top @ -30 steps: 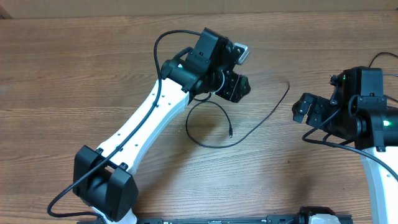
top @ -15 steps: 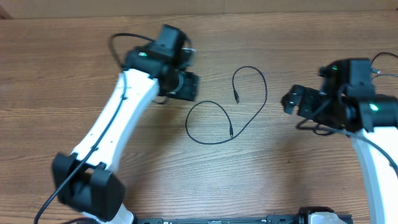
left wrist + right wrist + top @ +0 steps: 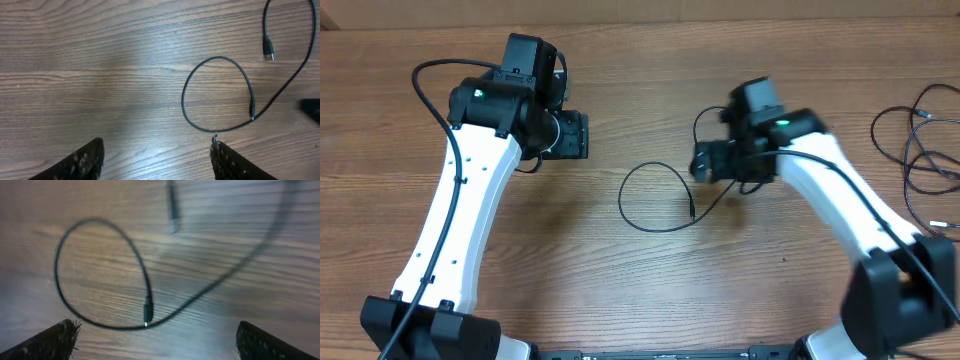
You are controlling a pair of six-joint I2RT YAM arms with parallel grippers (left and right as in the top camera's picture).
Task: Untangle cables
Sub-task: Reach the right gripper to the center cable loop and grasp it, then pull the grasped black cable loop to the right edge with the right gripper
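My right gripper moves down and back toward the loop next, onto the thick plug end (image 3: 692,211) (image 3: 148,310), because its tip rests against the cable and closes the loop.
One thin black cable (image 3: 621,200) lies in an open loop at the table's middle, its small plug end (image 3: 692,212) inside the curve. More cables (image 3: 910,150) sprawl in loose loops at the far right edge. My left gripper (image 3: 575,135) hovers left of the loop, open and empty. In the left wrist view the same loop (image 3: 220,58) lies ahead of the open left gripper (image 3: 157,143). My right gripper (image 3: 703,162) hangs over the cable's upper right stretch. Its wrist view shows the plug (image 3: 147,311) just ahead of the wide-open right gripper (image 3: 155,325).
The table (image 3: 790,290) is brown wood grain. The left arm's white link (image 3: 460,220) runs down the left side. On the other side the right arm's link (image 3: 850,210) crosses toward the bottom right corner.
The left gripper has pulled back to the left, away from the cable, which now lies free. The right arm has swung in from the right edge to over the cable.
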